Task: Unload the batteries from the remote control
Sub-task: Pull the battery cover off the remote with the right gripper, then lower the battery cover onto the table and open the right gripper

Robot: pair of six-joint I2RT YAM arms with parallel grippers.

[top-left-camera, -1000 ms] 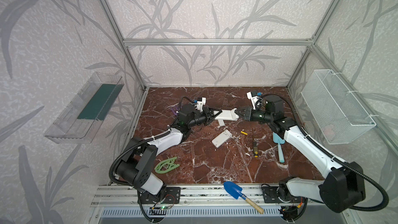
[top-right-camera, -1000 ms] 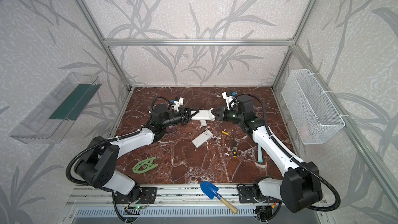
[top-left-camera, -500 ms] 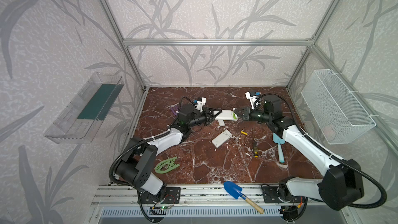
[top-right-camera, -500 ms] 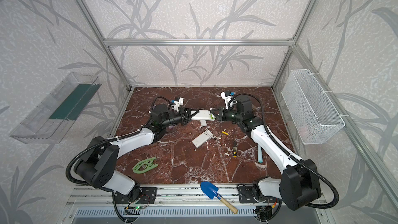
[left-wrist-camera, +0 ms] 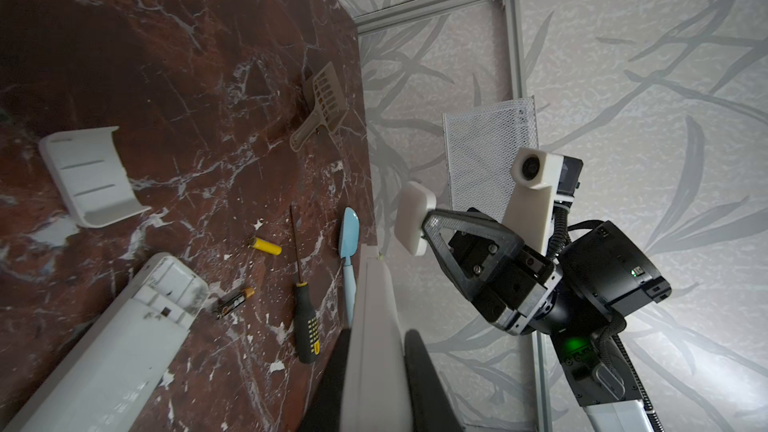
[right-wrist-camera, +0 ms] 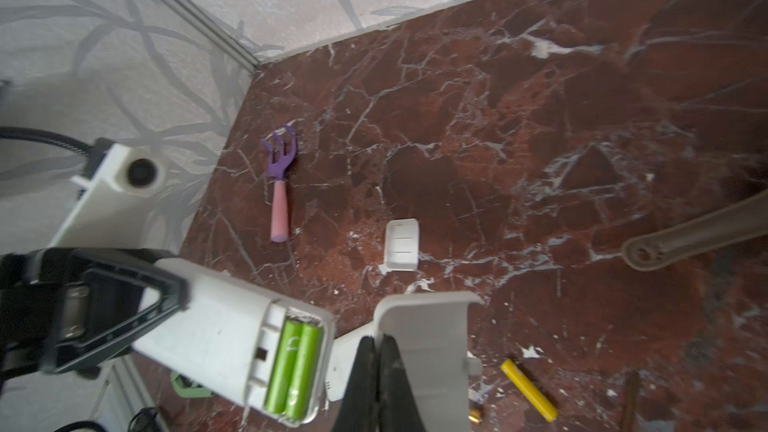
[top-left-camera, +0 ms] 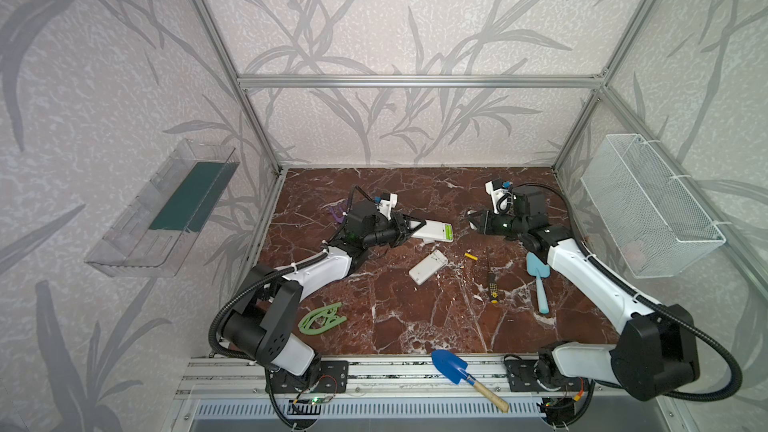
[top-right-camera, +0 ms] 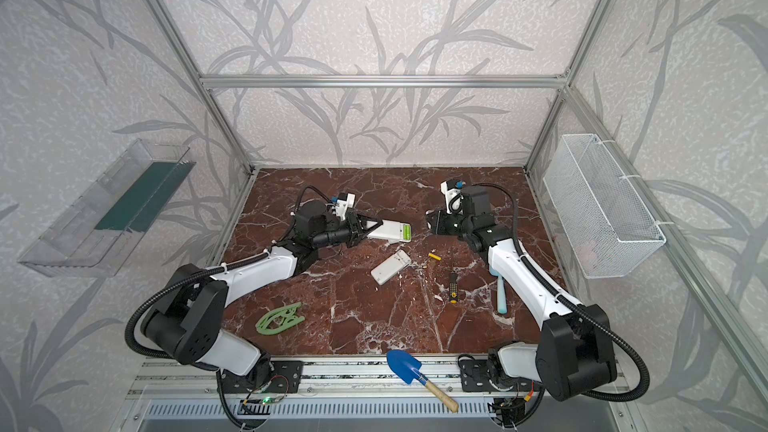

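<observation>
I will move my right gripper away from the remote, since both batteries are uncovered. I will lower it to bare floor between screwdriver and beige scoop (top-left-camera: 496, 251) (right-wrist-camera: 692, 372) and let go of the battery cover.
My left gripper (top-left-camera: 415, 226) is shut on a white remote control (top-left-camera: 432, 231), held above the floor. The remote's compartment is uncovered, with two light green batteries (right-wrist-camera: 295, 367) side by side in it. Just to its right, apart from it, my right gripper (top-left-camera: 473, 220) is shut on the remote's white battery cover (right-wrist-camera: 424, 334). A yellow battery (top-left-camera: 471, 256) lies on the marble floor, and a dark one (left-wrist-camera: 235, 303) lies near it. In the left wrist view the remote (left-wrist-camera: 374, 326) shows edge-on between the fingers.
A second white remote (top-left-camera: 428, 266) and a loose cover (right-wrist-camera: 401, 245) lie on the floor. Also there: a screwdriver (top-left-camera: 491, 284), light blue trowel (top-left-camera: 539, 280), purple rake (right-wrist-camera: 280, 176), beige scoop (left-wrist-camera: 322, 105), green piece (top-left-camera: 322, 317) and blue shovel (top-left-camera: 451, 367). A wire basket (top-left-camera: 648, 205) hangs on the right wall.
My right gripper has drawn back to the right from the remote's end with the cover, leaving the green batteries bare. The left arm has moved a little, lowering the remote and bringing it toward the front.
</observation>
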